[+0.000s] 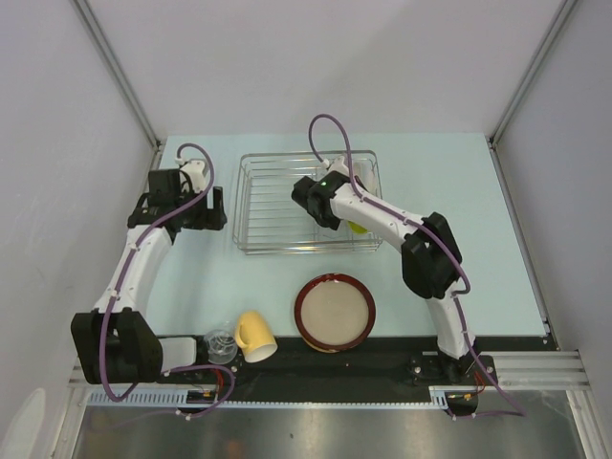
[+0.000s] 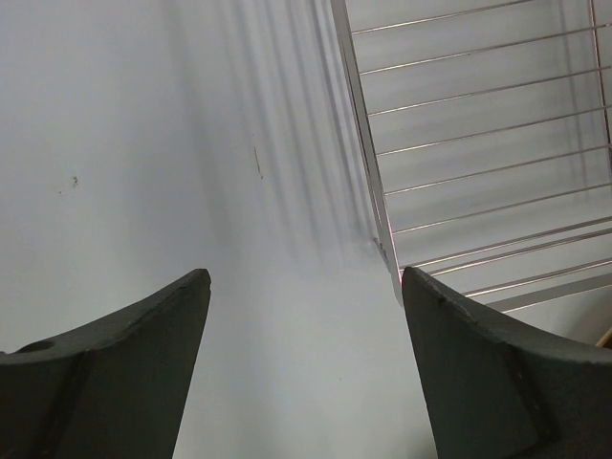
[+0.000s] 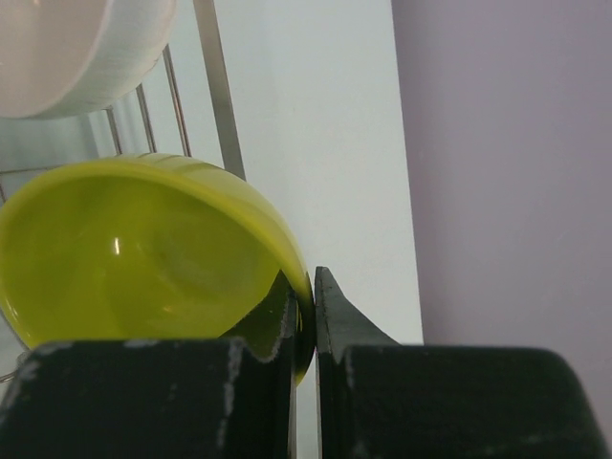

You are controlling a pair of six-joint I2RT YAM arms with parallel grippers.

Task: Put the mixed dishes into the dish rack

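Note:
The right gripper will next lower the lime-green bowl almost straight down at the rack's right end, onto the wires (image 1: 349,226) (image 3: 136,251) beside the white bowl, and then let go of the bowl's held rim.
The silver wire dish rack (image 1: 287,206) stands at the table's middle back. My right gripper (image 1: 344,220) is inside its right end, shut on the rim of the lime-green bowl (image 1: 357,228). In the right wrist view the fingers (image 3: 308,296) pinch that bowl's (image 3: 134,258) wall, and the white bowl (image 3: 76,48) leans in the rack beyond it. My left gripper (image 1: 216,208) is open and empty just left of the rack; the rack's edge (image 2: 368,143) shows in the left wrist view. The red-rimmed plate (image 1: 334,312), yellow mug (image 1: 254,335) and clear glass (image 1: 220,344) sit near the front. The patterned plate is out of view.
Grey walls close in the table on the left, right and back. The black base rail (image 1: 316,368) runs along the near edge in front of the mug and plate.

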